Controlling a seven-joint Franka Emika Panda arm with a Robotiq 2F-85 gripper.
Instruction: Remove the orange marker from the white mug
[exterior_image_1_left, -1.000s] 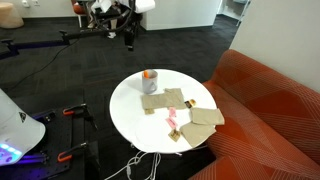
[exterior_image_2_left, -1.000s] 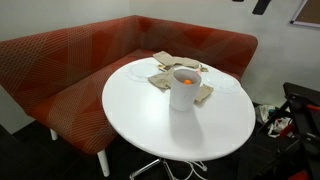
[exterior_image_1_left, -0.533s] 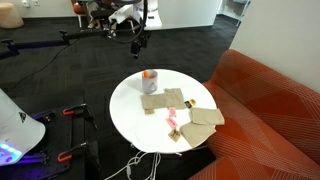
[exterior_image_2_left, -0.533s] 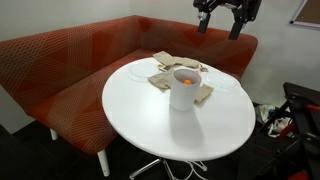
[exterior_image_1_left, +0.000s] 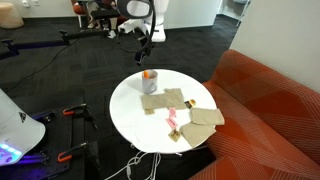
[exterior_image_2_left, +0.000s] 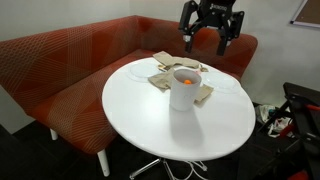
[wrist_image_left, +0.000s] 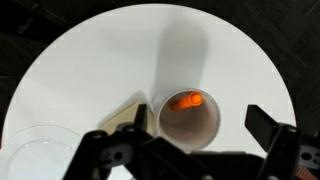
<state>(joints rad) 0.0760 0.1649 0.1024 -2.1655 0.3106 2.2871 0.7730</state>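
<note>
The marker's upper end (wrist_image_left: 195, 99) shows at the mug's open rim. My gripper moves down toward the white mug next and brings its open fingers around that end.
The white mug (exterior_image_1_left: 149, 82) stands upright on the round white table (exterior_image_1_left: 125, 110), next to the tan cloths. It also shows in an exterior view (exterior_image_2_left: 184, 88) and from above in the wrist view (wrist_image_left: 188, 119). The orange marker (wrist_image_left: 185, 101) leans inside it against the rim; its tip shows in both exterior views (exterior_image_1_left: 148, 73) (exterior_image_2_left: 187, 78). My gripper (exterior_image_2_left: 208, 32) is open and empty. It hangs in the air above the mug, fingers pointing down, also visible in an exterior view (exterior_image_1_left: 144, 48). Its fingers frame the mug in the wrist view (wrist_image_left: 190, 150).
Tan cloths (exterior_image_1_left: 185, 108) with a pink item (exterior_image_1_left: 172, 122) lie on the table beside the mug. A clear plate (wrist_image_left: 35, 152) lies on the table. A red-orange sofa (exterior_image_1_left: 270, 110) curves round the table. A tripod and cables stand on the dark floor (exterior_image_1_left: 70, 120).
My gripper has come down and moved over the table, from high up near the frame's edge to above the mug. The mug and marker have not moved.
</note>
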